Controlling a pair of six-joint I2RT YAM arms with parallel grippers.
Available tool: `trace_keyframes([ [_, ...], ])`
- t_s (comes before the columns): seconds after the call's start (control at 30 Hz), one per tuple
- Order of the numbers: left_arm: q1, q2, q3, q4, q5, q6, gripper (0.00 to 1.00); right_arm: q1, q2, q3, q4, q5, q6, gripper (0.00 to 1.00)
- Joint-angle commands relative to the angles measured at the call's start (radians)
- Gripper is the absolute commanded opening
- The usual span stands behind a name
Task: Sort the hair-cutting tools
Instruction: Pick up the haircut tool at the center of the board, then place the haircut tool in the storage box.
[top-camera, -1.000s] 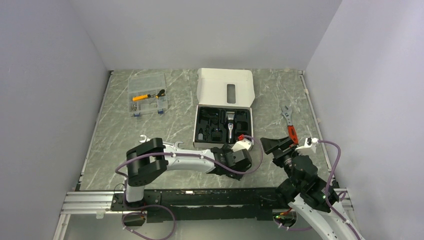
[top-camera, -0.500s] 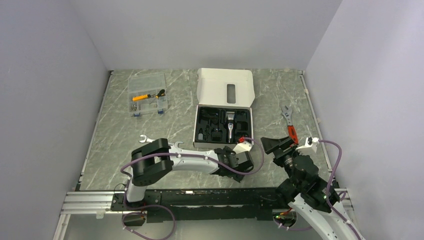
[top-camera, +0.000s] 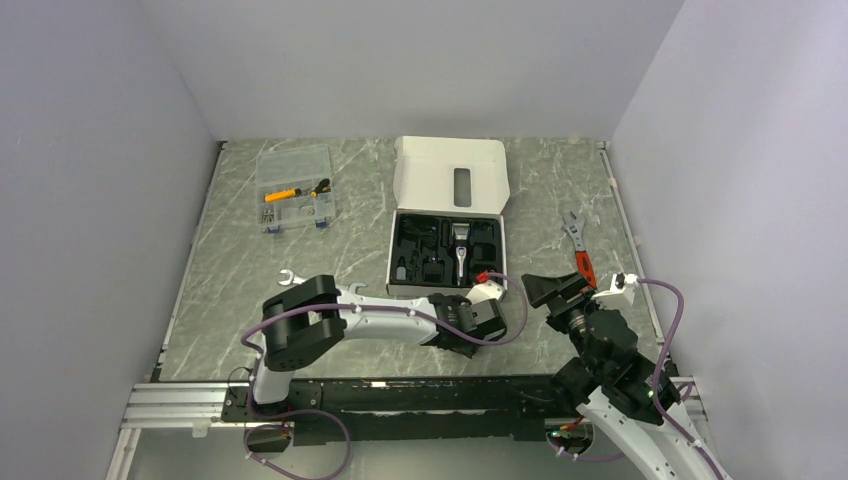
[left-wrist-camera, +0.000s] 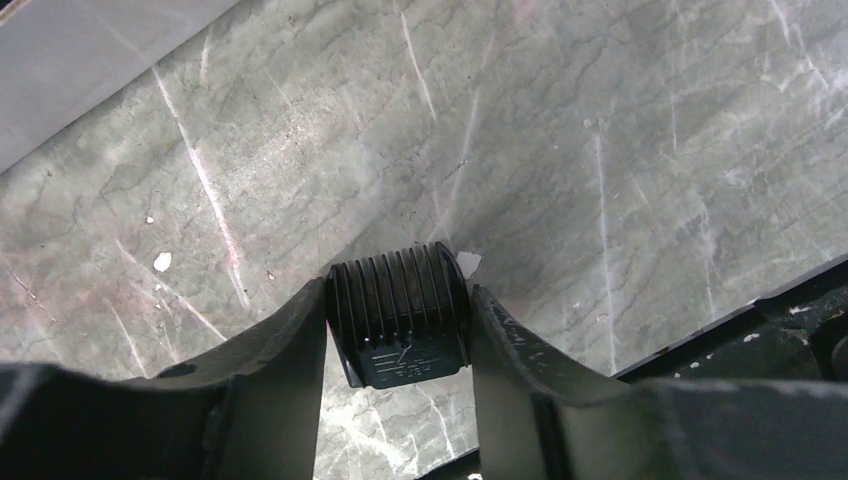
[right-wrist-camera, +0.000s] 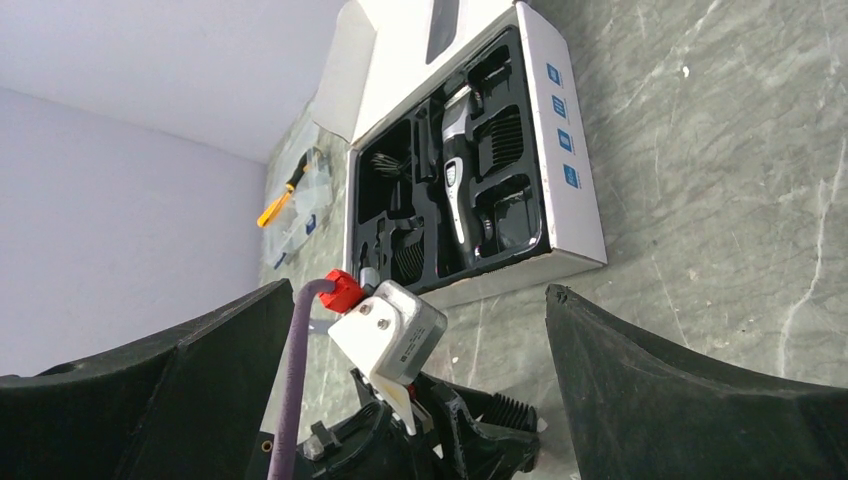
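Note:
My left gripper should next lift outward to the far slot (top-camera: 484, 229) beside the clipper head, which is empty, then go down and release the comb attachment there.
My left gripper (left-wrist-camera: 398, 296) lies low on the marble table near its front edge, shut on a small black ribbed comb attachment (left-wrist-camera: 400, 312); both fingers press its sides. The right wrist view shows that comb (right-wrist-camera: 507, 412) at the left gripper's tip. The black-and-silver clipper (top-camera: 459, 250) (right-wrist-camera: 452, 182) lies in the open white box (top-camera: 445, 291), with other comb attachments (right-wrist-camera: 499, 135) in the slots around it. My right gripper (top-camera: 551, 290) stands open and holds nothing, just right of the left wrist.
A clear parts organiser (top-camera: 295, 187) sits at the back left. A silver open-end wrench (top-camera: 289, 277) lies partly under the left arm. A red-handled adjustable wrench (top-camera: 578, 246) lies right of the box. Walls close in on three sides.
The left gripper's fingers have closed in on the comb attachment, and the left wrist has shifted slightly. The right arm has not moved.

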Motion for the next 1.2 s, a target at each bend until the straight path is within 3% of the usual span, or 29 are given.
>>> trace_keyframes([
  [0.0,-0.004,-0.044,-0.016,0.008,0.026,0.004,0.31,0.004,0.007,0.035,0.043,0.024,-0.025,1.0],
  [0.17,-0.004,-0.151,-0.05,-0.001,-0.057,0.043,0.07,0.003,-0.003,0.021,0.044,0.031,-0.038,1.0],
  [0.33,0.002,-0.291,-0.063,-0.028,-0.123,0.104,0.0,0.004,-0.014,-0.008,0.071,0.03,-0.049,1.0],
  [0.5,0.072,-0.384,-0.036,-0.033,-0.095,0.212,0.0,0.003,0.002,-0.014,0.101,0.009,-0.102,1.0],
  [0.67,0.247,-0.374,0.099,-0.016,0.169,0.46,0.0,0.002,0.035,-0.026,0.14,-0.041,-0.175,0.99],
  [0.9,0.323,-0.281,0.213,0.012,0.238,1.011,0.0,0.003,0.062,-0.048,0.188,-0.111,-0.213,0.99],
  [0.97,0.371,-0.259,0.221,0.036,0.349,1.094,0.0,0.003,0.052,-0.05,0.187,-0.122,-0.216,1.0],
  [1.03,0.419,-0.247,0.201,0.088,0.572,1.22,0.0,0.003,0.034,-0.045,0.174,-0.126,-0.224,0.99],
  [1.17,0.476,-0.217,0.102,0.257,0.742,1.411,0.0,0.004,-0.005,-0.021,0.112,-0.124,-0.246,1.0],
])
